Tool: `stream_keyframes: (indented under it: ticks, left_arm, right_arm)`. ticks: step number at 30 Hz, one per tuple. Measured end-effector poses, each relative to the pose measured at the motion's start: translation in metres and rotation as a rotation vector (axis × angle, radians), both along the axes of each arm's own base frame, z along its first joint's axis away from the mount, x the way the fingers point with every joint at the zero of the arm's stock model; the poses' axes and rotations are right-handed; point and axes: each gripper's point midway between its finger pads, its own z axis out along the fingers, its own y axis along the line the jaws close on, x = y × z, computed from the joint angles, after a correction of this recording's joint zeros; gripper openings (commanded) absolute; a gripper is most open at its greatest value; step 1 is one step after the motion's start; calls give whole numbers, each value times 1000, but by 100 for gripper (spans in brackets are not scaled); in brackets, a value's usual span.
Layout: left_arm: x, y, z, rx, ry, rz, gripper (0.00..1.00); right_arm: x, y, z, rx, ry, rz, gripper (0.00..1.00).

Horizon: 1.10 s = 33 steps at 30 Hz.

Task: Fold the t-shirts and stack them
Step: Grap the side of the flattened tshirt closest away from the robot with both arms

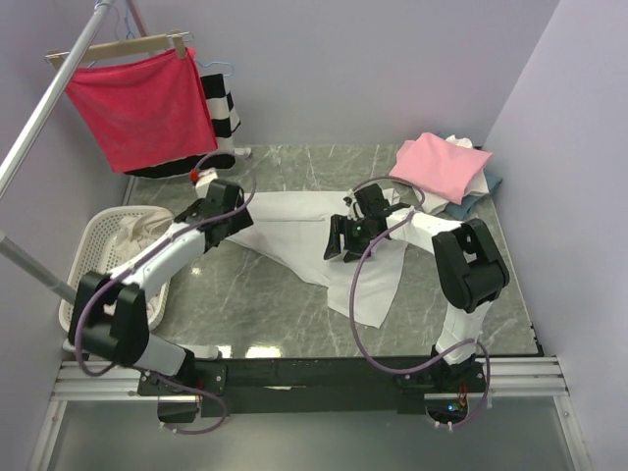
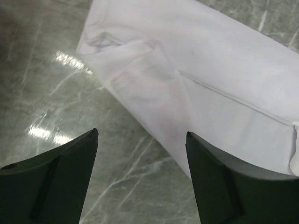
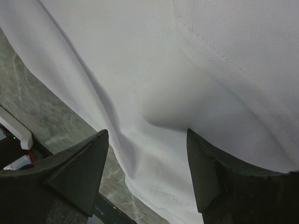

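My left gripper lowers its open fingers and closes where cloth lies rumpled next, since the folded flap's corner (image 2: 116,83) at the shirt's basket-side end lies below it.
A white t-shirt (image 1: 294,228) lies partly folded across the middle of the marble table, with a long part trailing toward the front right. My left gripper (image 1: 238,224) is open and empty at the shirt's left end; in the left wrist view the shirt (image 2: 201,79) lies just ahead of the fingers, over bare marble. My right gripper (image 1: 335,247) is open and empty just above the shirt's middle; in the right wrist view the white cloth (image 3: 177,84) fills most of the frame, with marble and the table edge showing at the left. A pink t-shirt (image 1: 442,165) lies on a pile of white and blue-grey shirts (image 1: 469,202) at the back right.
A white laundry basket (image 1: 98,257) stands at the left table edge. A red cloth on a wooden hanger (image 1: 137,106) and a black-and-white striped garment (image 1: 221,106) hang at the back left on a metal rack (image 1: 39,118). Walls close in at the back and right.
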Motion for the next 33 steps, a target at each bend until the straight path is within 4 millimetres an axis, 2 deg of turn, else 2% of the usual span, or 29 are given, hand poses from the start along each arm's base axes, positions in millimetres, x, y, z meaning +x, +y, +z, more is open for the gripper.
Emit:
stream_keyframes:
  ticks: [3, 9, 18, 29, 33]
  left_arm:
    - [-14, 11, 2, -10, -38, 46, 75]
    - [-24, 23, -31, -3, 0, 109, 67]
    - [0, 27, -38, -5, -60, 157, 59]
    - [12, 34, -60, 4, -39, 186, 57]
    - [16, 35, -68, 9, -25, 191, 50]
  right_arm:
    - [-1, 0, -2, 1, 7, 5, 74]
    - [-1, 2, -1, 9, 8, 11, 74]
    - [-2, 1, -1, 7, 6, 15, 74]
    - [-3, 1, -2, 3, 11, 15, 74]
    - [-3, 0, -2, 0, 13, 14, 74]
